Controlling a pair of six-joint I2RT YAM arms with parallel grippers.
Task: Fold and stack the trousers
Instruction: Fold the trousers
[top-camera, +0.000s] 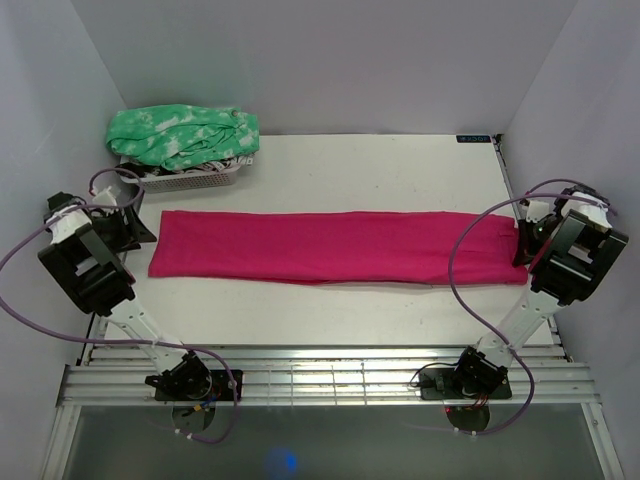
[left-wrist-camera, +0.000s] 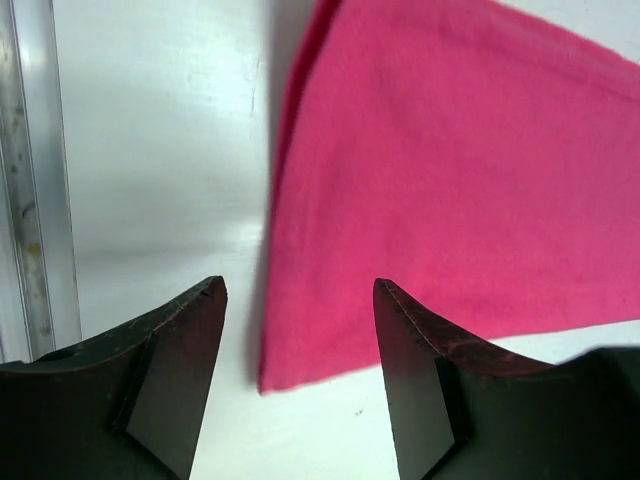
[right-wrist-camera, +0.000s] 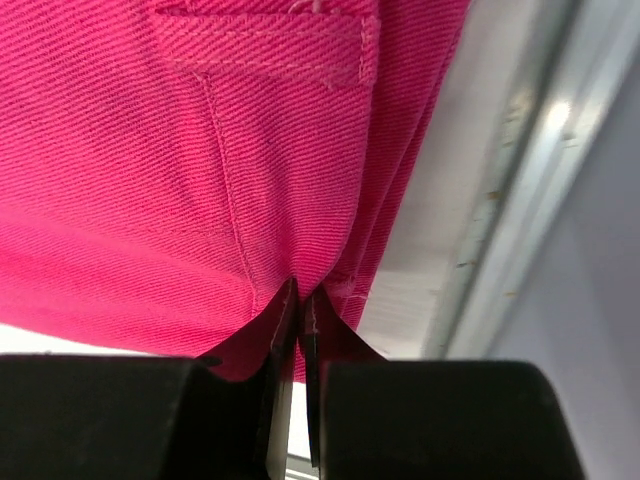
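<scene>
I need to move my left gripper down and outward, past the near corner of the trousers, onto the middle of the trousers' loose end edge, because my right gripper already holds the waist of the trousers.
The magenta-pink trousers lie flat in a long strip across the table, from the left side to the right. My left gripper hovers at their left end and is open. In the left wrist view the near corner of the trousers lies on the table between and beyond the spread fingers of the left gripper, which touch nothing. My right gripper is at the right end. In the right wrist view the right gripper is shut on the trousers at the waist edge, below a pocket flap.
A white basket holding a green-and-white mottled garment stands at the back left, just behind the trousers' left end. Metal rails run along the table's left edge and right edge. Walls close in on three sides.
</scene>
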